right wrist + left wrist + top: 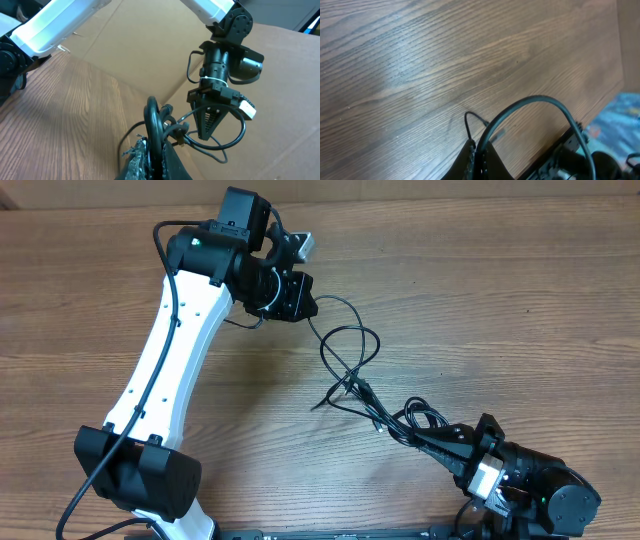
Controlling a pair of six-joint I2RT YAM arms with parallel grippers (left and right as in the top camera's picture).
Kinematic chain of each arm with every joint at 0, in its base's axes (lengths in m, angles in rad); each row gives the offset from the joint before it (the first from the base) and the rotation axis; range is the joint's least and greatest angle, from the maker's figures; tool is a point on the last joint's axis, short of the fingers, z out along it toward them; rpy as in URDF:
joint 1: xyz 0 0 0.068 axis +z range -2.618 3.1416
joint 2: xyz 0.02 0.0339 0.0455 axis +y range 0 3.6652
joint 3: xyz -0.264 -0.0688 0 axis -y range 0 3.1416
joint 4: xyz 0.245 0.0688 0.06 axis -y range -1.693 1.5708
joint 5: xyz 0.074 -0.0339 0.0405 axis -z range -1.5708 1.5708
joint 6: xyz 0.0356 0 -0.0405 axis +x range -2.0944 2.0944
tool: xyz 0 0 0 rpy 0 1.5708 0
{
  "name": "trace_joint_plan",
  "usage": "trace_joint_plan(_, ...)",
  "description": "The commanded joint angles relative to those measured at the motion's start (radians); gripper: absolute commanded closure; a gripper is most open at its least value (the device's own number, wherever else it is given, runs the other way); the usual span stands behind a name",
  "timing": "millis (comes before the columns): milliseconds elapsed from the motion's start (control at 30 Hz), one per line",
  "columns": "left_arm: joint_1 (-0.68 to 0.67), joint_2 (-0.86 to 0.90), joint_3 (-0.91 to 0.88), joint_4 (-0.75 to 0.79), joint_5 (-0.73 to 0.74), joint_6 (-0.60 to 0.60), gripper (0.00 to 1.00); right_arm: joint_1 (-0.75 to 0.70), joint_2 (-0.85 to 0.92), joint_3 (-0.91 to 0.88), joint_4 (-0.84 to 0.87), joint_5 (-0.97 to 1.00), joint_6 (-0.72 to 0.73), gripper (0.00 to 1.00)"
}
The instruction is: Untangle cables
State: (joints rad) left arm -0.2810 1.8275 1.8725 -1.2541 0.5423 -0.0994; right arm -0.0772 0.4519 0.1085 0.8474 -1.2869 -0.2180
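The cord crosses a loose loop. My left gripper should next pull the cord away from the knot (408, 420), over the bare tabletop (248, 342) beside the white link, and then let go.
The cables (352, 352) are thin black cords strung in loose loops across the table between my two grippers, ending in a knot (408, 420) at the lower right. My left gripper (305, 306), at the top centre, is shut on one end of a cord. In the left wrist view the left gripper (479, 152) pinches a cord (530, 100) that arcs up and right. My right gripper (418, 436) is shut on the knotted end. In the right wrist view the right gripper (152, 150) clamps a black loop (150, 112), and the left gripper (210, 124) hangs beyond it with cord looped below.
The left arm's white link (165, 355) lies diagonally across the left half of the wooden table (500, 300). The table's far edge (600, 112) shows in the left wrist view. A brown cardboard wall (150, 45) stands behind the table.
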Motion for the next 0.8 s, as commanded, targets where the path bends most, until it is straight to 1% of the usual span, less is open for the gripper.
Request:
trace_joint_plan(0,0.051,0.005,0.008,0.037,-0.081,-0.066,0.96,0.004,-0.011,0.011,0.010,-0.042,0.008,0.96)
trace_joint_plan(367,0.091,0.005,0.008,0.055,-0.092,-0.216,0.96,0.004,-0.011,0.011,0.010,-0.042,0.008,0.96)
trace_joint_plan(533,0.114,0.005,0.008,0.033,-0.216,-0.430,0.95,0.004,-0.011,0.011,0.010,-0.042,0.008,0.96)
trace_joint_plan(700,0.132,0.005,0.008,-0.037,-0.339,-0.700,0.96,0.004,-0.011,0.011,0.010,-0.042,0.008,0.96)
trace_joint_plan(767,0.137,0.005,0.008,-0.057,-0.372,-0.767,0.96,0.004,-0.011,0.011,0.010,-0.042,0.008,0.96)
